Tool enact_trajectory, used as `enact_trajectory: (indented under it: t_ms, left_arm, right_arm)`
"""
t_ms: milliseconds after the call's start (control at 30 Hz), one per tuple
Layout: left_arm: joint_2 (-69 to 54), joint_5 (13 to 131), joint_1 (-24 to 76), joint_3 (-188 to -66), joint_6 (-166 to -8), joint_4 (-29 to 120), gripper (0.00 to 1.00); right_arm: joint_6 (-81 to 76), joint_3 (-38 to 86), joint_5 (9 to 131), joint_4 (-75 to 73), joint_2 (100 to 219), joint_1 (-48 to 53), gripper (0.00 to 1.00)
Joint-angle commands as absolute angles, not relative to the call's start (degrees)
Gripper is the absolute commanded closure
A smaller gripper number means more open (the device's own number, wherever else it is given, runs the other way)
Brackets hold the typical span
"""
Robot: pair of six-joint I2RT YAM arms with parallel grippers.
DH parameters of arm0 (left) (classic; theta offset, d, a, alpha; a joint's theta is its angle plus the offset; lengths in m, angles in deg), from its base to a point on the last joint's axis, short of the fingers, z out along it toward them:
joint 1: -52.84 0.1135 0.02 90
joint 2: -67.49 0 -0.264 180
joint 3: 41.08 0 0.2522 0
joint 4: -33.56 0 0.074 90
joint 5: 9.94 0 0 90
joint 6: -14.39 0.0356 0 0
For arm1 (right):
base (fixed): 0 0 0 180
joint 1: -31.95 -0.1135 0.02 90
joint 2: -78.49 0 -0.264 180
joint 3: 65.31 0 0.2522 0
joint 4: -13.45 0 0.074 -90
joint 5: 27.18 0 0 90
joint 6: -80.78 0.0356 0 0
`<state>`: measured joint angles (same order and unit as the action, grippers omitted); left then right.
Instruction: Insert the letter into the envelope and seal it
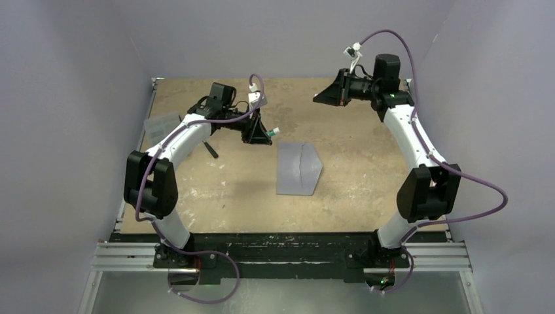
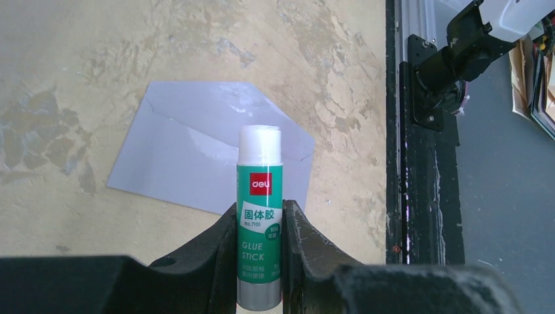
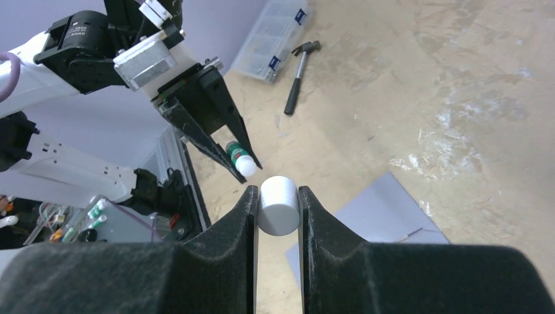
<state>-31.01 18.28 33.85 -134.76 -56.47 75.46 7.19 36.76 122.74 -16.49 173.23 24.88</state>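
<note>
The right gripper first comes down and back next, tilting downward, to set the small white cap beside the envelope's pointed flap.
The grey-blue envelope [image 1: 298, 169] lies flat at the table's middle, its pointed flap toward the right, with shiny streaks on it in the left wrist view [image 2: 190, 157]. The peach-tan letter is not in view. My left gripper [image 1: 260, 135] hovers just left of and behind the envelope, shut on a green uncapped glue stick [image 2: 260, 216] whose white tip points at the envelope. My right gripper [image 1: 322, 97] is raised at the back right, shut on the glue stick's pale cap [image 3: 279, 208]. The envelope also shows below it in the right wrist view [image 3: 386, 216].
A clear ribbed plastic box [image 1: 160, 126] sits at the table's left edge, and a small black hammer [image 1: 211, 149] lies beside it. The black rail [image 1: 281, 242] with both arm bases runs along the near edge. Grey walls close in the sides.
</note>
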Motion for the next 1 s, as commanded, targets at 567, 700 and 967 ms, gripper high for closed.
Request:
enact_trajectory:
  t_ms: [567, 700, 967]
  left_arm:
    - [-21.29, 46.67, 33.76, -126.06, -72.1, 58.74, 1.0]
    - [-21.26, 45.5, 33.76, -124.92, -73.24, 58.29, 1.0]
    - [-22.2, 44.03, 33.75, -124.34, -74.1, 58.79, 1.0]
  right_arm:
    - [10.91, 18.9, 59.24, -20.12, 169.26, 20.39, 1.0]
    - [11.76, 14.23, 53.48, -19.33, 170.05, 20.28, 1.0]
    - [14.45, 7.41, 52.92, -15.56, 173.01, 20.26, 1.0]
